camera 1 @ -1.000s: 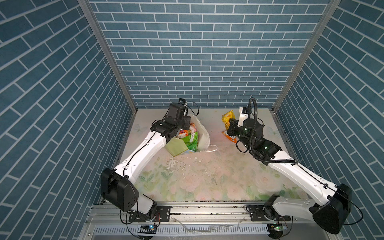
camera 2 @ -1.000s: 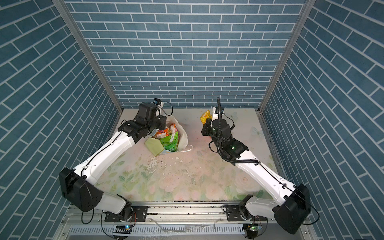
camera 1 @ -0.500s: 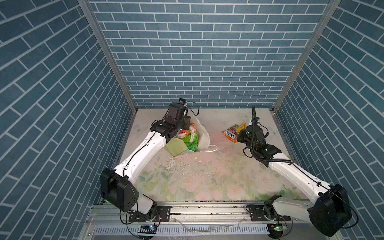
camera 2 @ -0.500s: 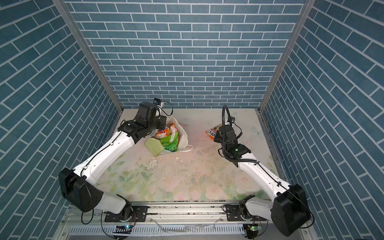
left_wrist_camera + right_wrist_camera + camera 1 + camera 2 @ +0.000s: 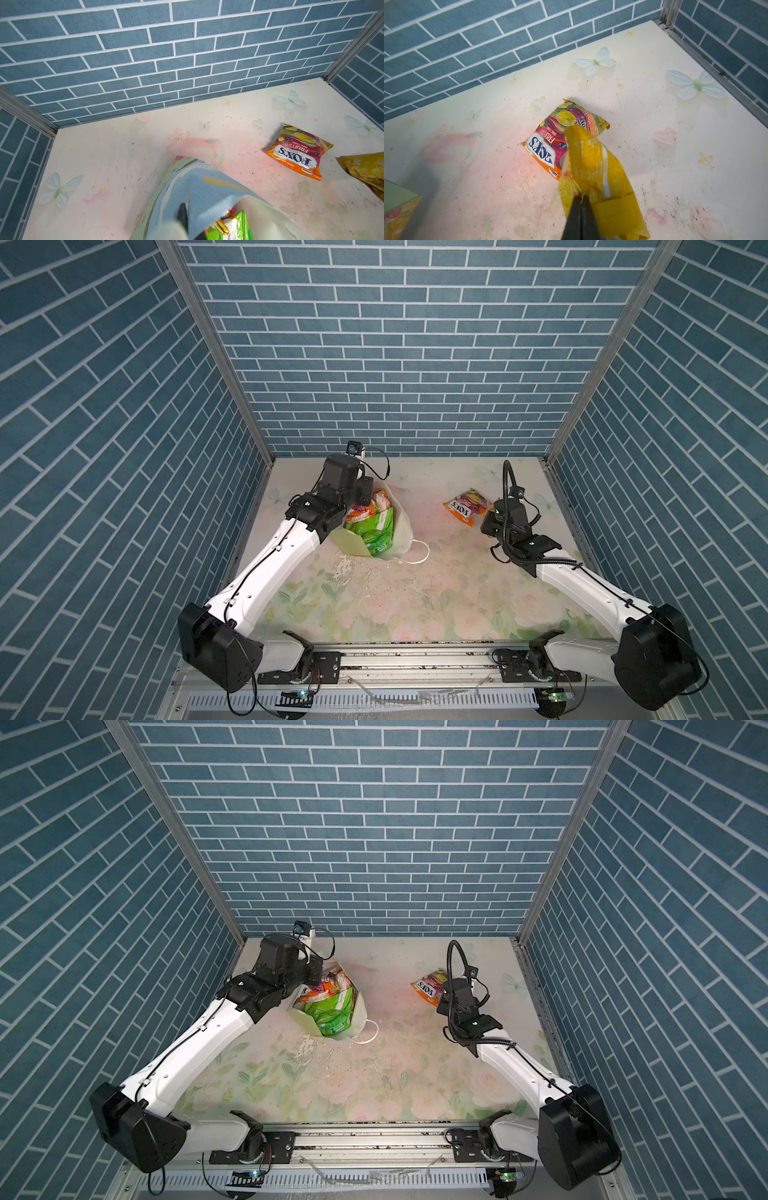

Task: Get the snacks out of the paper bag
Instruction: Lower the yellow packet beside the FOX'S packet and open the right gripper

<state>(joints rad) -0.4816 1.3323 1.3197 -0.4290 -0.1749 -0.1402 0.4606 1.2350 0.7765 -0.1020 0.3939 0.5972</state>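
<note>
Next, my right gripper lowers the crumpled yellow packet onto the clear tabletop (image 5: 481, 536) beside the FOX'S packet below and releases the packet there.
The paper bag (image 5: 400, 526) (image 5: 360, 1006) leans open at the table's back left. My left gripper (image 5: 187, 209) is shut on its painted wall (image 5: 207, 191) near the rim. Inside lie a bright green packet (image 5: 376, 531) (image 5: 330, 1016) and an orange-pink packet (image 5: 370, 506). One orange FOX'S packet (image 5: 463, 506) (image 5: 427, 988) (image 5: 297, 151) (image 5: 548, 143) lies on the table at the back right. My right gripper (image 5: 581, 196) is shut on a crumpled yellow packet (image 5: 593, 166) (image 5: 365, 168), low and just in front of the FOX'S packet, overlapping it in the right wrist view.
Blue brick walls close in the table on the left, back and right. A metal rail (image 5: 415, 655) runs along the front edge. The bag's white cord handle (image 5: 419, 558) lies on the table beside it. The table top (image 5: 415, 605) has a scuffed floral print.
My right arm has swung right and come down, carrying the yellow packet from above the FOX'S packet to just in front of it. The left arm has pulled the bag a little towards the front.
</note>
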